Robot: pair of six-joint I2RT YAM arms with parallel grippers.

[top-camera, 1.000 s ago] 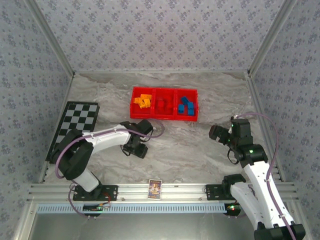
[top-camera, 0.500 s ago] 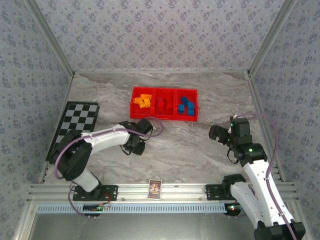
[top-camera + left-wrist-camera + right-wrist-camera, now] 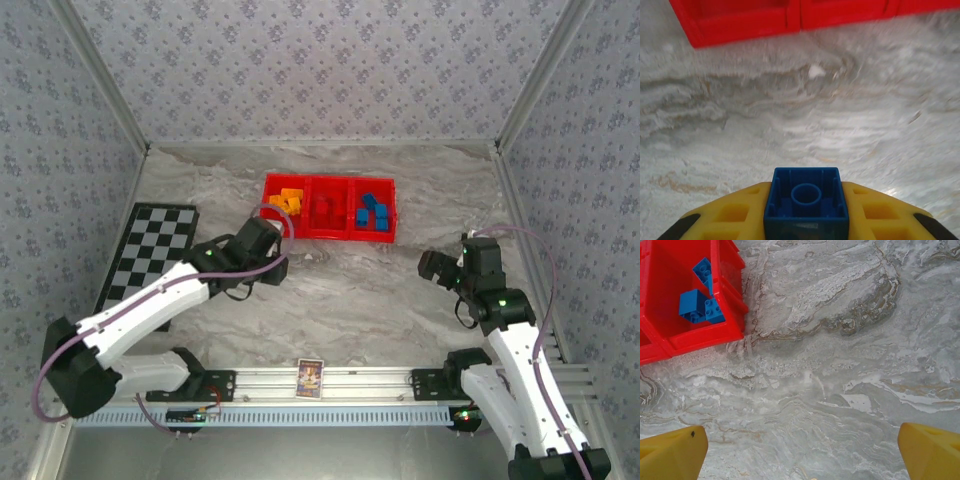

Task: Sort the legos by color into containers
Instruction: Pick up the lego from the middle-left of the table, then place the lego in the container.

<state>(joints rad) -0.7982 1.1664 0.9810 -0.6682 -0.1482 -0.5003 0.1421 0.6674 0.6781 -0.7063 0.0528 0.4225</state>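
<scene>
The blue lego matches the blue legos' color, so my left gripper should next swing outward and across the red tray (image 3: 330,236) and release it over their section.
A blue lego (image 3: 806,200) sits clamped between the yellow fingers (image 3: 730,215) of my left gripper (image 3: 270,263), hollow underside facing the camera, above bare marble just short of the red tray's front wall (image 3: 740,25). The tray (image 3: 330,236) lies at the back middle of the table. Orange legos (image 3: 288,201) fill its left compartment, red ones (image 3: 322,208) the middle, blue ones (image 3: 372,213) the right. My right gripper (image 3: 432,265) hangs open over the marble to the right of the tray, with nothing between its fingers (image 3: 675,452). Blue legos (image 3: 697,302) show in the tray corner (image 3: 705,337).
A black-and-white checkered board (image 3: 148,255) lies along the left side. A small printed card (image 3: 310,378) stands on the metal rail at the near edge. Patterned walls close in the table on three sides.
The left gripper has shut on the blue lego and lifted it from the table. The arm has swung up and left, closer to the tray. The right arm has not moved.
</scene>
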